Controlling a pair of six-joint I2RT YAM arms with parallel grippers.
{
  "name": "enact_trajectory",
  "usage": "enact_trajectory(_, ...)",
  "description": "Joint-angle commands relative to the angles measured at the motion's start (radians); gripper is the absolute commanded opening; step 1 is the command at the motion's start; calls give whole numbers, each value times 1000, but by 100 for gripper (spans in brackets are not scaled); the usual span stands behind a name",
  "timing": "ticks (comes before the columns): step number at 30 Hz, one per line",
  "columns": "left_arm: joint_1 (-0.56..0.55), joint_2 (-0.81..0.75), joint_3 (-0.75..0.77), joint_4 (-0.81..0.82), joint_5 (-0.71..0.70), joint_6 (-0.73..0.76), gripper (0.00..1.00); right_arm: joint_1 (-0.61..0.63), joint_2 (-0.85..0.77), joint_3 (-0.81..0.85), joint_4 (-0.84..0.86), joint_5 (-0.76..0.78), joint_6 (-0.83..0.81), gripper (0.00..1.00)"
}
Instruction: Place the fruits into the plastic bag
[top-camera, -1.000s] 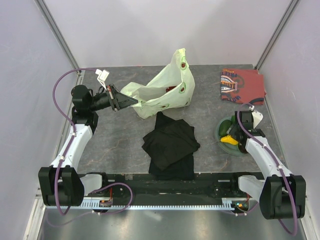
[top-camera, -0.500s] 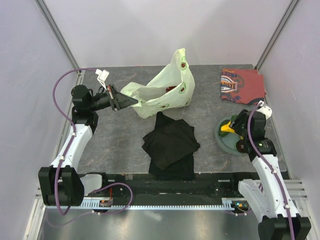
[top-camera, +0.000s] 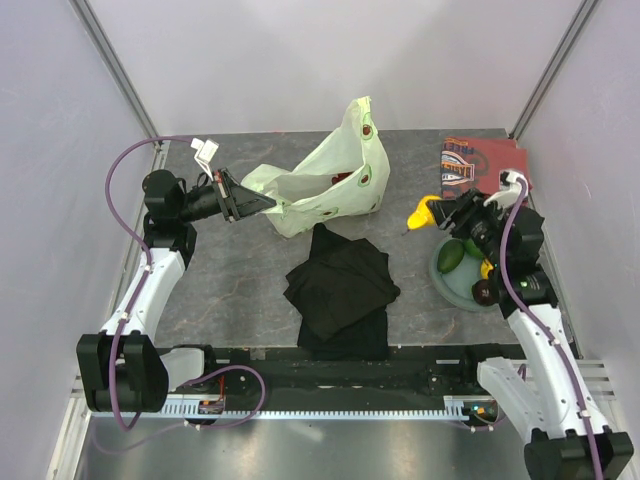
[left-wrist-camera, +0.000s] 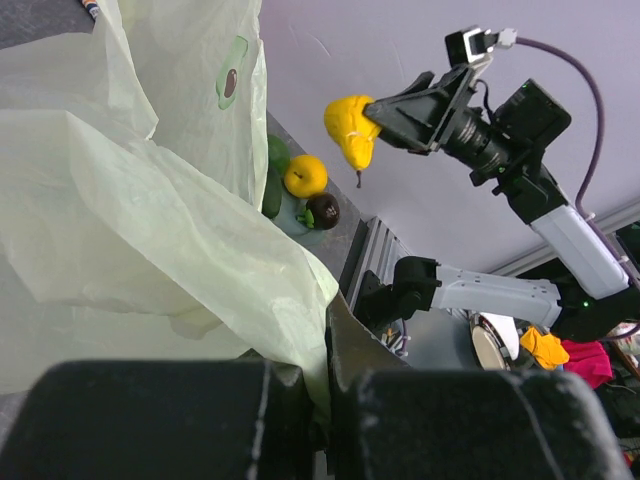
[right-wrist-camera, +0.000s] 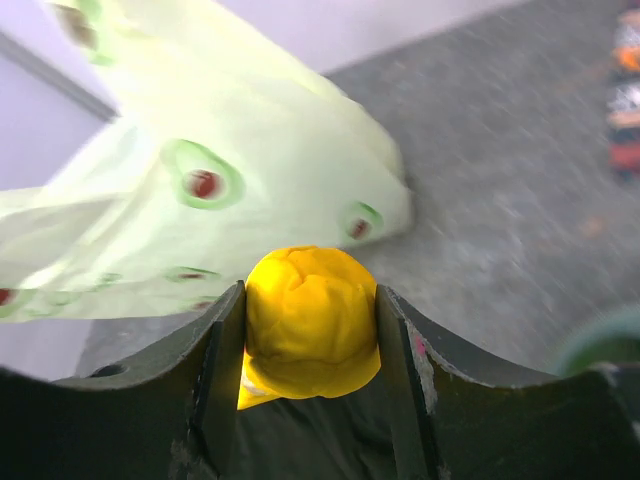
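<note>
The bag's mouth (top-camera: 322, 184) is open, so I will move my right gripper to the left in the top view, lower it into the opening and let go of the yellow fruit (top-camera: 421, 212).
The pale green plastic bag (top-camera: 330, 185) with avocado prints lies at the back of the table, its mouth facing left. My left gripper (top-camera: 245, 203) is shut on the bag's edge (left-wrist-camera: 300, 330) and holds it up. Above the table, right of the bag, my right gripper (top-camera: 432, 212) is shut on a yellow fruit (top-camera: 421, 212), which sits between both fingers (right-wrist-camera: 310, 320). Other fruits lie on the grey-green plate (top-camera: 452, 285): two green ones (top-camera: 450, 257), a round yellow one (left-wrist-camera: 306, 176) and a dark maroon one (top-camera: 484, 292).
A folded black cloth (top-camera: 340, 290) lies in the middle near the front edge. A red-orange patterned cloth (top-camera: 485, 170) sits at the back right. White walls close in the table on three sides.
My right gripper has risen from the plate with the yellow fruit and moved back and left toward the bag. The left arm and the bag have not moved.
</note>
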Motion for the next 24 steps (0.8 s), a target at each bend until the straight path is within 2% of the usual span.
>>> enact_trajectory(1, 0, -5, 17, -7, 3, 44, 2, 125, 51, 150, 116, -9, -27, 1)
enact_trajectory(2, 0, -5, 17, -7, 3, 45, 1, 160, 83, 179, 97, 73, -91, 1)
enact_trajectory(5, 0, -5, 17, -7, 5, 45, 1, 297, 172, 294, 44, 175, -182, 0)
enact_trajectory(8, 0, -5, 17, -7, 5, 49, 2, 424, 271, 391, 40, 256, -237, 0)
enact_trajectory(13, 0, 2, 17, -9, 5, 50, 2, 659, 433, 568, 16, 482, -354, 0)
enact_trajectory(15, 0, 7, 15, -9, 5, 47, 1, 698, 500, 636, 17, 502, -380, 0)
enact_trajectory(24, 0, 8, 14, -9, 5, 47, 2, 702, 750, 865, 0, 582, -429, 0)
